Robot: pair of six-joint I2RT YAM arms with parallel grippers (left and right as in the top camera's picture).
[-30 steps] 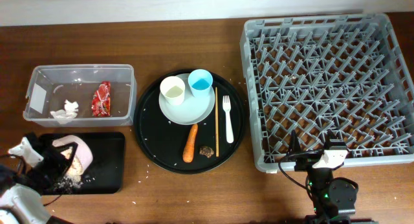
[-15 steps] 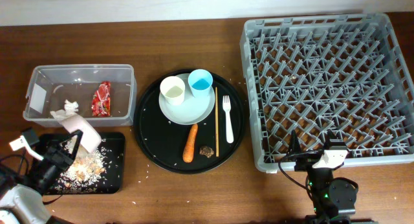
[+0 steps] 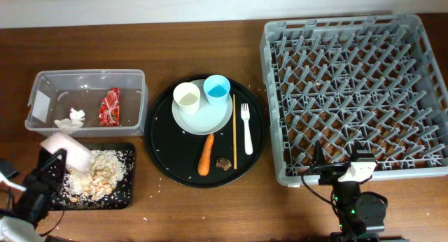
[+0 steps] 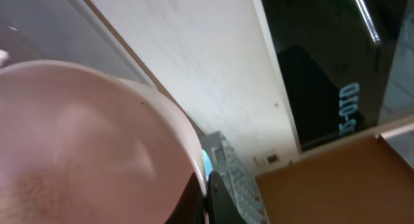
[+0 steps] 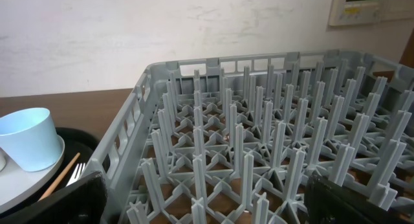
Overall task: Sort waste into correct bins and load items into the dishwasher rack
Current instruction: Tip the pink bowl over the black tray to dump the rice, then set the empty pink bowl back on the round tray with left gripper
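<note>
My left gripper swings across to its right in the overhead view next, to the bare tray space beside the carrot. It turns the bowl (image 3: 65, 148) upright, lowers and releases it.
My left gripper (image 3: 47, 171) is shut on the rim of the small pink bowl (image 3: 65, 148), held tilted over the left end of the shallow black tray (image 3: 126, 194). Beige rice scraps (image 3: 100, 171) lie in that tray. In the left wrist view the bowl (image 4: 84, 140) fills the lower left of the frame, with my jaws (image 4: 206, 193) pinching its rim. The carrot (image 3: 206, 154), brown lump (image 3: 224, 162), fork (image 3: 246, 127), stick (image 3: 234, 140), plate (image 3: 204, 120), cream cup (image 3: 187, 97) and blue cup (image 3: 217, 87) sit on the round black tray (image 3: 157, 147). My right gripper (image 3: 343, 173) is open at the rack's (image 3: 350, 88) front edge.
The clear tub (image 3: 43, 80) at the back left holds the white tissue (image 3: 71, 118) and red wrapper (image 3: 109, 106). A few rice grains lie on the table by the black tray. The right wrist view shows the rack's pegs (image 5: 259, 140) and the blue cup (image 5: 29, 136).
My left gripper has risen with the tilted bowl. The rice has spilled out of the bowl into the shallow black tray. The right arm has not moved.
</note>
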